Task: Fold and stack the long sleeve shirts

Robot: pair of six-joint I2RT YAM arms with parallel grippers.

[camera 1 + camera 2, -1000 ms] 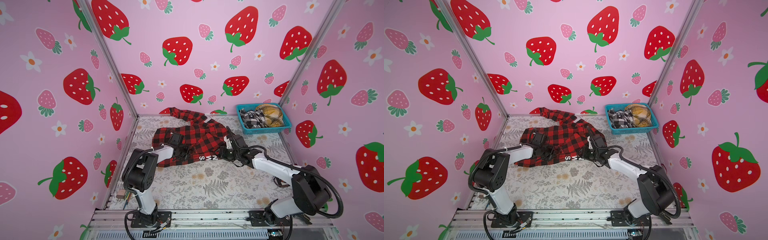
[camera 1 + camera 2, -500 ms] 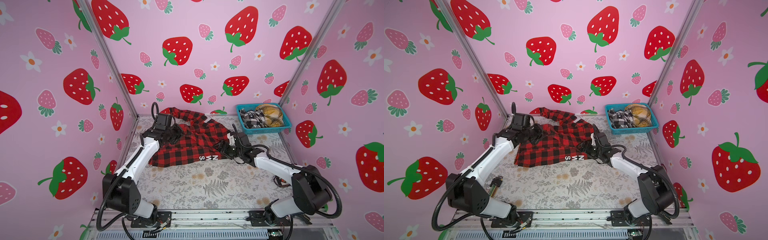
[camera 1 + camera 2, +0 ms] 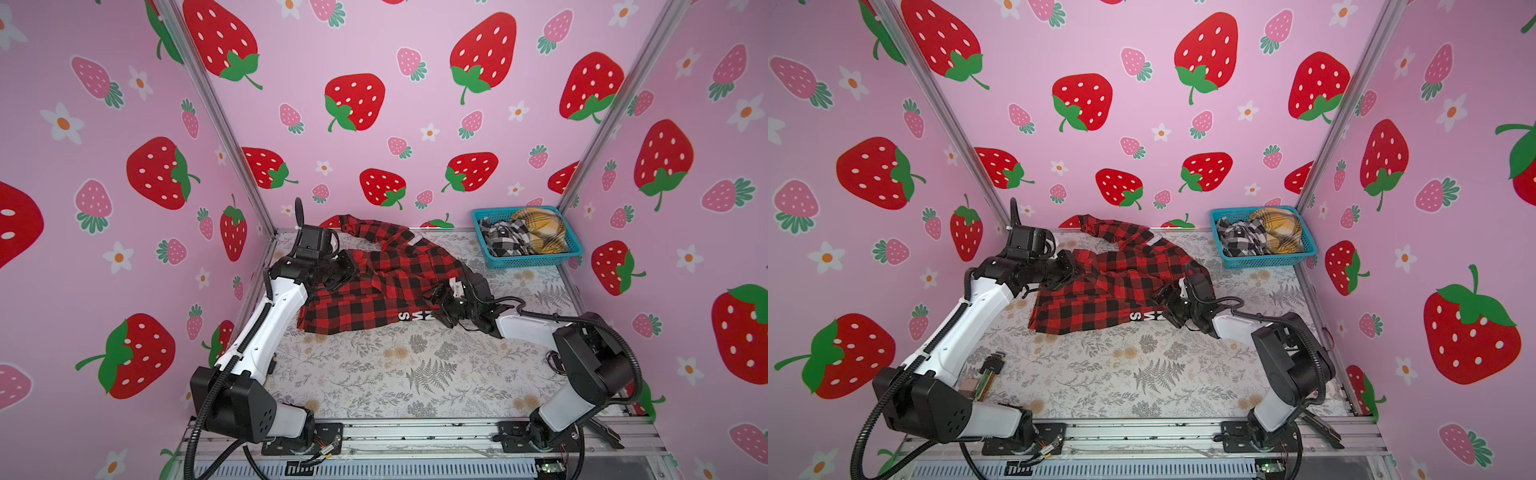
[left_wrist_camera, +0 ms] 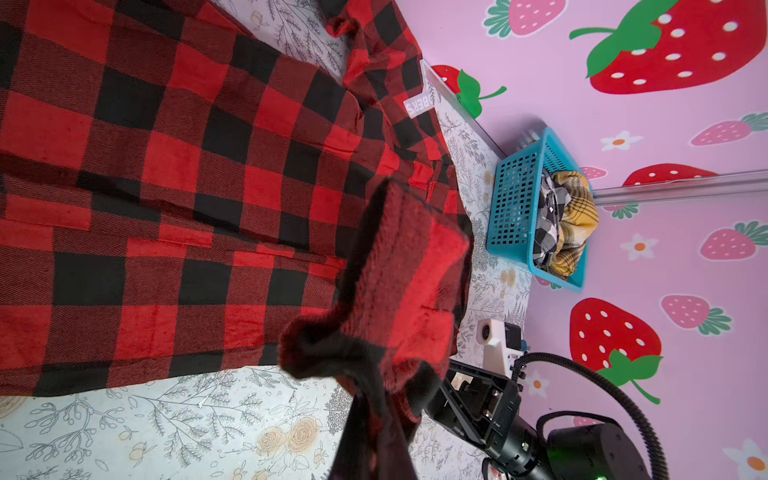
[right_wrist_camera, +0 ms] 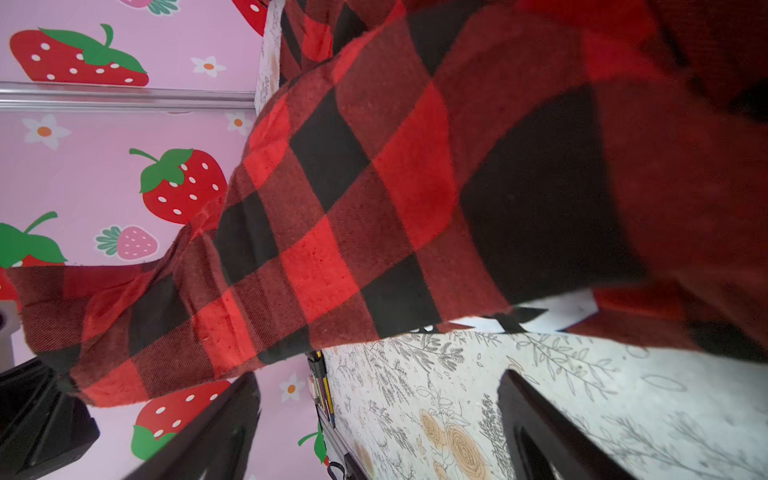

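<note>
The left gripper hangs above the spread cloth, so next it will lower the bunched fold back toward the shirt's near corner (image 3: pixel 310 321) by the hex keys and let go of it there.
A red-and-black check long sleeve shirt (image 3: pixel 374 291) (image 3: pixel 1100 291) lies crumpled across the back of the table, white letters (image 3: pixel 415 316) showing on a black band at its front edge. My left gripper (image 3: pixel 345 270) (image 3: pixel 1073 270) is at the shirt's back left part, shut on a bunched fold of the cloth (image 4: pixel 399 299) that hides its jaws. My right gripper (image 3: pixel 440 309) (image 5: pixel 374 419) sits low at the shirt's right end by the letters. It is open, with bare table between its fingers (image 5: pixel 216 428) and the shirt's edge (image 5: pixel 332 232) hanging just beyond them.
A blue basket (image 3: pixel 536 261) (image 3: pixel 1266 262) in the back right corner holds a black-and-white plaid shirt (image 3: pixel 500 239) and a yellow plaid one (image 3: pixel 540 228). A set of hex keys (image 3: pixel 988 370) lies at the table's left edge. Pink strawberry walls close three sides.
My left arm rose well above the table, carrying the shirt's fold with it. My right gripper opened and let go of the cloth.
</note>
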